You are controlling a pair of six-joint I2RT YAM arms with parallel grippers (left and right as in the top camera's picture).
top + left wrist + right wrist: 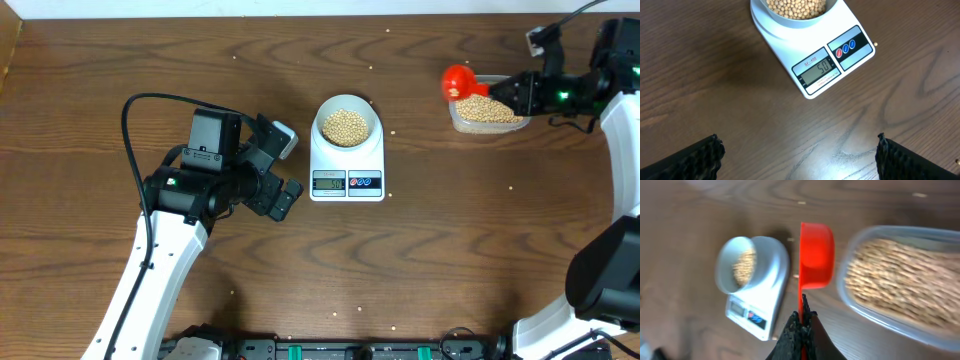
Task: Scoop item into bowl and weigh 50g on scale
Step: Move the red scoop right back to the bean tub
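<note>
My right gripper holds the scoop and will next swing it right over the bean tub, then rise and let go by the tub, since the scale (347,170) shows its target.
The pale bowl (346,124) holds tan beans (346,126) and stands on the white scale (347,170) at the table's middle. In the left wrist view the scale (812,55) shows an LCD (819,71) reading about 50, with the bowl (797,10) at the top edge. My left gripper (286,170) is open and empty just left of the scale; its fingers (797,157) frame bare table. My right gripper (510,90) is shut on the handle of a red scoop (460,82), held beside the clear tub of beans (488,112). The right wrist view shows the scoop (816,255), tub (900,285) and scale (757,292).
A few loose beans lie scattered on the wooden table, such as one right of the scale (391,133). The left arm's body (180,200) stands left of the scale. The right arm's base (610,280) sits at the right edge.
</note>
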